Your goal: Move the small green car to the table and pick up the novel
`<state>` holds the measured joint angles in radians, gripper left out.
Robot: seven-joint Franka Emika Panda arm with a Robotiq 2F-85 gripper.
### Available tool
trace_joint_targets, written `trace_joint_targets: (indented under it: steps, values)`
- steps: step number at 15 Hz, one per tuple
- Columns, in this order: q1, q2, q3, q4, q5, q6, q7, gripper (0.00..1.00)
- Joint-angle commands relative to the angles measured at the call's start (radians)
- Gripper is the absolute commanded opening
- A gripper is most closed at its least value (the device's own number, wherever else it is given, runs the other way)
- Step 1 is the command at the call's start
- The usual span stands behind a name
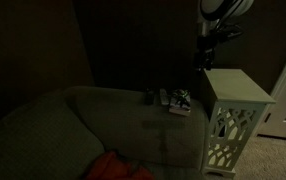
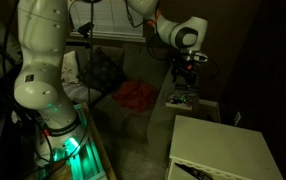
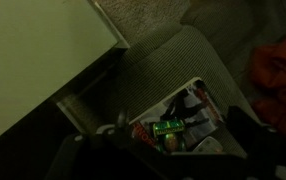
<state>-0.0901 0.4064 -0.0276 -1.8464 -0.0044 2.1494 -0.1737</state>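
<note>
My open gripper moves down and away from the white side table, around the car, next. The small green car (image 1: pixel 183 97) (image 3: pixel 168 128) sits on top of the novel.
The small green car (image 3: pixel 168 128) sits on the novel (image 3: pixel 193 105), a thin whitish paperback with red and dark patches, lying on the grey sofa arm. In both exterior views the novel (image 1: pixel 180 105) (image 2: pixel 183 99) lies next to the white side table (image 1: pixel 238 92) (image 2: pixel 223 150), and the car (image 1: pixel 183 97) shows as a small speck on it. My gripper (image 1: pixel 208 48) (image 2: pixel 189 72) hangs above the novel, apart from it. In the wrist view its dark fingers are spread wide on either side of the car, open and empty (image 3: pixel 163 152).
A narrow pale remote-like bar (image 1: pixel 164 97) and a small dark lump (image 1: pixel 149 97) lie on the sofa arm beside the novel. A red cloth (image 2: pixel 135 95) (image 3: pixel 278 70) lies on the sofa seat. The white tabletop (image 3: pixel 33 50) is close by.
</note>
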Motion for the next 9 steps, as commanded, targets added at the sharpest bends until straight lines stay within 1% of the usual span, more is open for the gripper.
trace_joint_targets:
  steps: [1,2,3,5,6,9]
  values:
    - [-0.012,0.050,0.003,0.050,0.017,-0.033,-0.021,1.00]
    - [-0.017,0.086,0.002,0.080,0.020,-0.039,-0.025,1.00]
    - [-0.018,0.096,0.001,0.081,0.019,-0.033,-0.025,1.00]
    - [-0.015,0.086,0.003,0.076,0.019,-0.033,-0.025,1.00]
    - [-0.021,0.089,0.009,0.075,0.030,0.021,-0.041,1.00]
    - [-0.033,0.208,0.016,0.146,0.020,0.158,-0.100,1.00]
